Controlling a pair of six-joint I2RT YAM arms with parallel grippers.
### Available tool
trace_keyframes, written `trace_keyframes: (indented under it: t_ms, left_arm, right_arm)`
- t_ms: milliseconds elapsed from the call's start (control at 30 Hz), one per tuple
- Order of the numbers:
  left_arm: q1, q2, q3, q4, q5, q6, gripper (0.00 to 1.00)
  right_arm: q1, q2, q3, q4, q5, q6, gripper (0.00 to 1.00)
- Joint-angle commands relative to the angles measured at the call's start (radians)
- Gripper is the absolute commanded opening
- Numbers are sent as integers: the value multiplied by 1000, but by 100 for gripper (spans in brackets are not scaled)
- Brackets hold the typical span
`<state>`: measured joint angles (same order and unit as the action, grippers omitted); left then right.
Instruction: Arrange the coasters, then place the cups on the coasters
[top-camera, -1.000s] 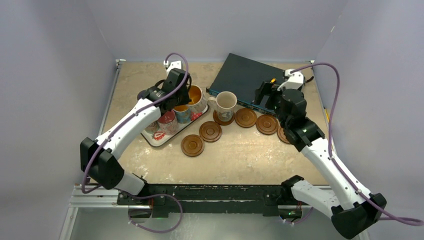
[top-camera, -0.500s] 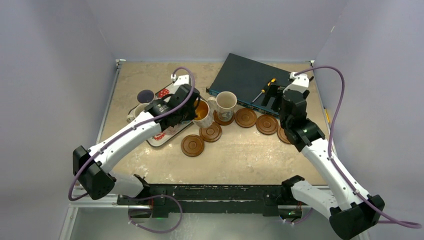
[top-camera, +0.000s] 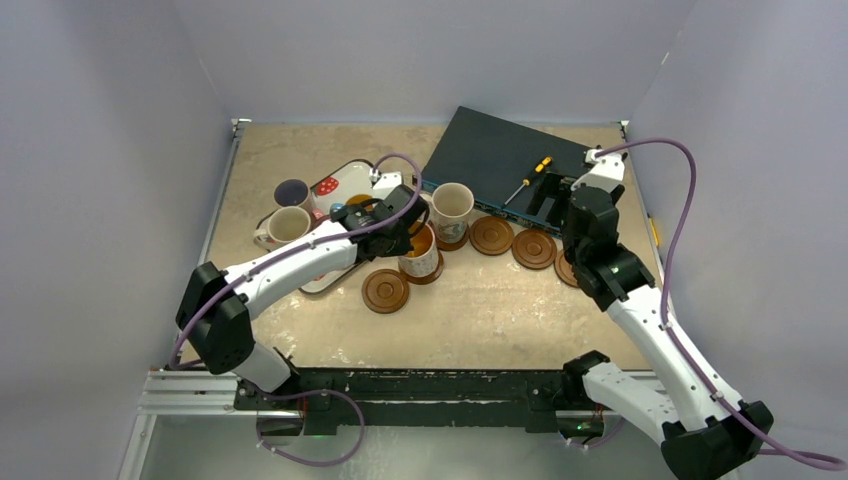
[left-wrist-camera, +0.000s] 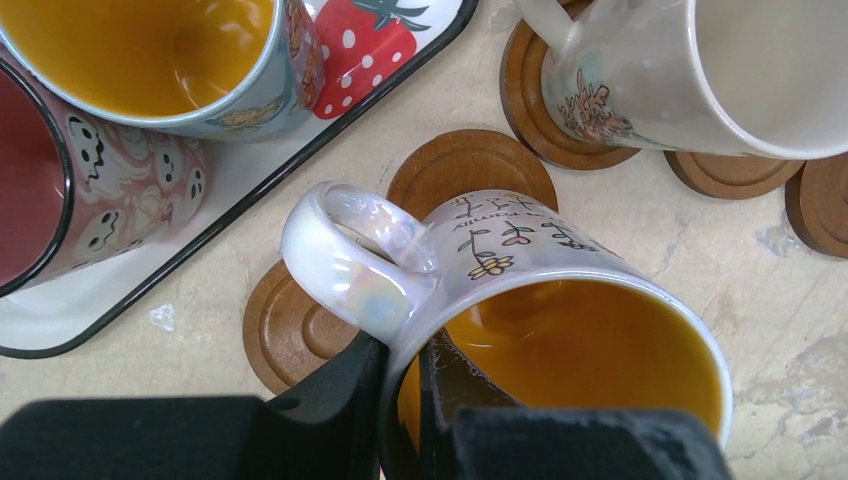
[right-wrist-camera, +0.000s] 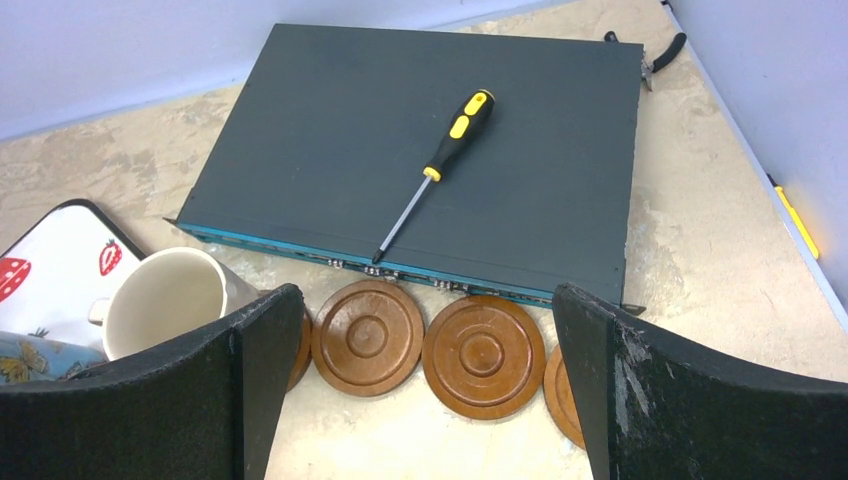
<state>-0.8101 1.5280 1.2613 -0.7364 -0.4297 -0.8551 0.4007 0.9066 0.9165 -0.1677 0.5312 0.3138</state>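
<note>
My left gripper will go down until the flower-print cup stands on that coaster (left-wrist-camera: 471, 181), then let go of the cup's rim, because the coaster below the cup is unoccupied.
My left gripper (left-wrist-camera: 402, 395) is shut on the rim of a pearly flower-print cup (left-wrist-camera: 560, 300) with an orange interior, one finger inside and one outside. The cup hangs over or rests on a coaster (left-wrist-camera: 470, 165); I cannot tell whether they touch. From above, the left gripper (top-camera: 405, 235) and this cup (top-camera: 421, 250) sit right of the tray. A cream cup (top-camera: 452, 205) stands on a coaster (top-camera: 447, 240). Bare coasters (top-camera: 385, 291) (top-camera: 491, 235) (top-camera: 533, 248) lie in a curved row. My right gripper (right-wrist-camera: 430, 400) is open above two coasters (right-wrist-camera: 367, 337) (right-wrist-camera: 483, 355), holding nothing.
The strawberry-print tray (top-camera: 335, 187) holds a blue cup (left-wrist-camera: 150, 60) and a pink patterned cup (left-wrist-camera: 60, 200). Two more cups (top-camera: 292, 192) (top-camera: 285, 225) stand by its left edge. A dark flat box (right-wrist-camera: 430, 110) with a screwdriver (right-wrist-camera: 440, 165) on it lies behind the coasters.
My left arm has carried the orange-lined cup from the tray rightward and nearer, over the second coaster. The right gripper has drawn back slightly and stays open.
</note>
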Motion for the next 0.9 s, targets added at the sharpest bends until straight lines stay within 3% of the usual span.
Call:
trace_keyframes:
  t_ms: [0,867]
  left_arm:
    - [-12,-5,30,112,-53,-71,0]
    - [-14,136,89,123,-109,-37,0]
  right_arm:
    - [2,-18,-10,28,13,-7,98]
    - [3,-5,-16,36,-13,-5,98]
